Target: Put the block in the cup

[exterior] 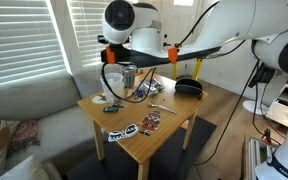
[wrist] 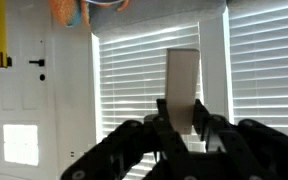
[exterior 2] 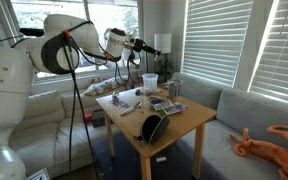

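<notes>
The block is held high above the upright whitish cup. I will lower my gripper toward the cup's open top and release the block over it.
My gripper [wrist: 182, 115] is shut on a pale beige rectangular block [wrist: 182, 80], which sticks out past the fingertips toward the window blinds. In an exterior view the gripper [exterior 2: 152, 43] is held horizontally, high above the wooden table [exterior 2: 189, 125], with the block [exterior 2: 164, 42] at its tip. The wide translucent whitish cup [exterior 2: 150, 81] stands upright on the table below, slightly nearer the arm than the block. The gripper [exterior: 169, 57] also shows above the table in the opposite exterior view.
A narrower silver can [exterior 2: 174, 88] stands beside the cup. A black rounded object [exterior 2: 154, 128] and scattered cards and small items [exterior: 149, 120] lie on the table. A grey sofa [exterior: 24, 110] and window blinds surround it. An orange plush octopus [exterior 2: 274, 142] lies on the sofa.
</notes>
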Motion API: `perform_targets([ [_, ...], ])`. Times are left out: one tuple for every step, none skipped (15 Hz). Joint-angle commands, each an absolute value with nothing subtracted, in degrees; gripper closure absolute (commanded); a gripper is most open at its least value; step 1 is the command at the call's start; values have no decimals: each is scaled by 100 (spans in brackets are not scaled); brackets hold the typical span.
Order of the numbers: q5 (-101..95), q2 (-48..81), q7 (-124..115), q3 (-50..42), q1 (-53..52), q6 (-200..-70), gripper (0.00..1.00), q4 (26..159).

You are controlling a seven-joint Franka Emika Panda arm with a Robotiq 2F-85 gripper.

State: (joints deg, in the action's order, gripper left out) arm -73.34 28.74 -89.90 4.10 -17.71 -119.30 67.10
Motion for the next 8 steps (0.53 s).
perform_targets([
  [-7671,3331,-9318,316,-2160,-11411,93,6147],
  [-7520,3323,-9380,371,-2191,-11255,93,6222],
  [-7406,3319,-9421,407,-2228,-11109,93,6295],
  [-7339,3302,-9483,428,-2263,-10967,93,6373],
  [-7250,3296,-9551,462,-2266,-10850,93,6431],
  [-7151,3306,-9643,495,-2244,-10752,93,6474],
  [-7071,3316,-9736,511,-2237,-10633,56,6494],
  [-6914,3345,-9757,548,-2183,-10612,45,6478],
])
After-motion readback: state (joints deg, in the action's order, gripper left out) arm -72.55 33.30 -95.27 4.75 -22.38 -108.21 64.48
